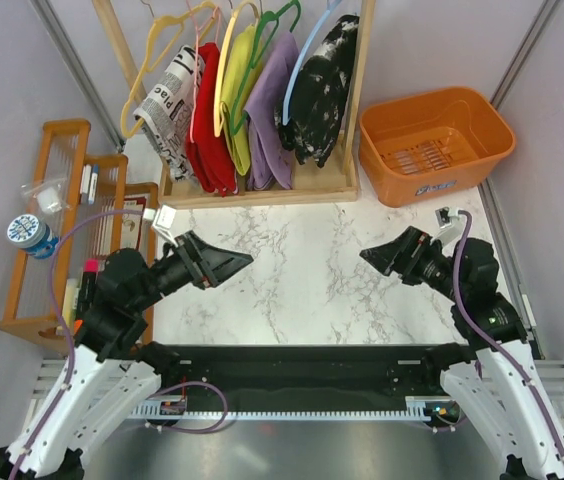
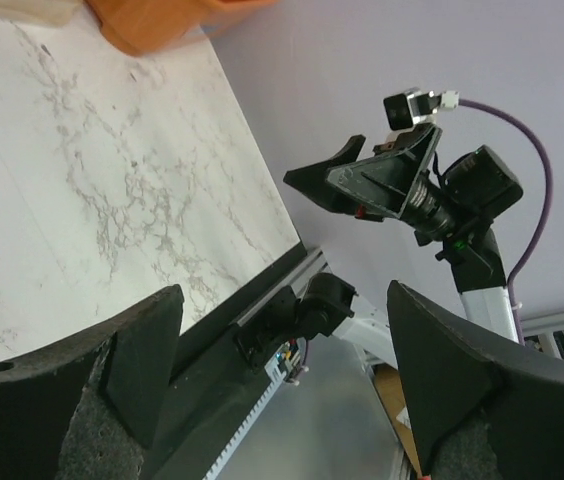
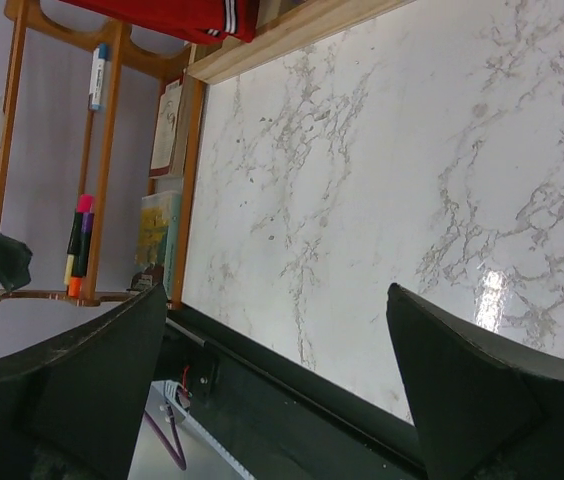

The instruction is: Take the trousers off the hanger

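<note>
The black trousers hang from the hanger, so my right gripper will next move outward and up, toward the left in the top view, onto the light-blue hanger's bare shoulder [image 1: 306, 49].
The black trousers [image 1: 320, 90] with white speckles hang on a light-blue hanger [image 1: 307, 55] at the right end of a wooden rack [image 1: 262, 185] at the back. My left gripper [image 1: 242, 263] is open and empty over the marble table, well in front of the rack. My right gripper [image 1: 370, 256] is open and empty, facing the left one across the table. In the left wrist view the open fingers [image 2: 132, 350] frame the right arm. In the right wrist view the open fingers [image 3: 462, 390] frame bare marble.
On the rack also hang a newspaper-print garment [image 1: 170, 100], red [image 1: 207, 120], yellow [image 1: 240, 100] and purple [image 1: 272, 110] garments. An orange basket [image 1: 434, 140] stands at the back right. A wooden shelf [image 1: 62, 210] with pens stands at the left.
</note>
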`<state>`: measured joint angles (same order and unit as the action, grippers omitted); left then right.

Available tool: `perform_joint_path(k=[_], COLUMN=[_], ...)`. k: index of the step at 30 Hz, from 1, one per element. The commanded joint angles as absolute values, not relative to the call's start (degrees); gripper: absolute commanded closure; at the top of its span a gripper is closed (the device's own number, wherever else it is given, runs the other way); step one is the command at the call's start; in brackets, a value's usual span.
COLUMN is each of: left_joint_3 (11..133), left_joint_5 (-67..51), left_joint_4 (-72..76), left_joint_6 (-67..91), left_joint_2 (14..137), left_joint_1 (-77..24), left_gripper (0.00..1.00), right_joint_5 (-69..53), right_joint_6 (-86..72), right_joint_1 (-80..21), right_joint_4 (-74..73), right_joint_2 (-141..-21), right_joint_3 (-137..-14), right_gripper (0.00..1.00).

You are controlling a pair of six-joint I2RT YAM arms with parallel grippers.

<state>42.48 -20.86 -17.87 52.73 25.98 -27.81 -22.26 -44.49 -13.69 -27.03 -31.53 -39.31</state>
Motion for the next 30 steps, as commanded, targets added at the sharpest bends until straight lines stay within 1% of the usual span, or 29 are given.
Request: perform_joint_path(k=[1, 5, 8, 13, 17, 20, 25, 30], left_joint_3=[44.6, 49.6, 54.0, 62.5, 69.1, 72.8, 73.7, 72.3], left_joint_5=[-31.7, -34.3, -34.1, -30.4, -24.3, -21.4, -19.2, -19.4], left_joint_4=[-10.4, -9.7, -9.7, -12.3, -16.4, -17.6, -17.6, -17.7], left_joint_6=[49.5, 47.7, 45.7, 41.4, 36.0, 33.7, 31.6, 31.5], left_joint_2=[31.5, 36.6, 41.6, 49.9, 54.7, 56.7, 57.7, 57.0], left_joint_1=[-27.5, -28.2, -29.8, -33.1, -36.0, -36.2, -36.2, -36.2], left_gripper=[0.12, 0.15, 0.16, 0.20, 0.22, 0.25, 0.26, 0.26], right_joint_5=[-26.8, -26.8, -27.7, -29.4, -29.3, -29.3, -26.1, -25.9], right_joint_6=[-41.7, -40.3, -39.1, -37.4, -36.2, -35.9, -38.0, -44.9], right_joint_1=[-13.6, -13.6, -13.6, -13.6, -13.5, -13.6, -13.6, -13.5], right_joint_4=[-23.4, -23.5, -23.4, -23.5, -23.3, -22.6, -18.0, -5.5], right_joint_2=[-33.4, -35.6, -38.4, -45.5, -50.3, -55.3, -65.8, -77.9], right_joint_3=[-42.1, -44.5, -47.3, -53.2, -57.8, -62.7, -73.8, -84.6], right_gripper=[0.02, 0.02, 0.02, 0.02, 0.02, 0.02, 0.02, 0.09])
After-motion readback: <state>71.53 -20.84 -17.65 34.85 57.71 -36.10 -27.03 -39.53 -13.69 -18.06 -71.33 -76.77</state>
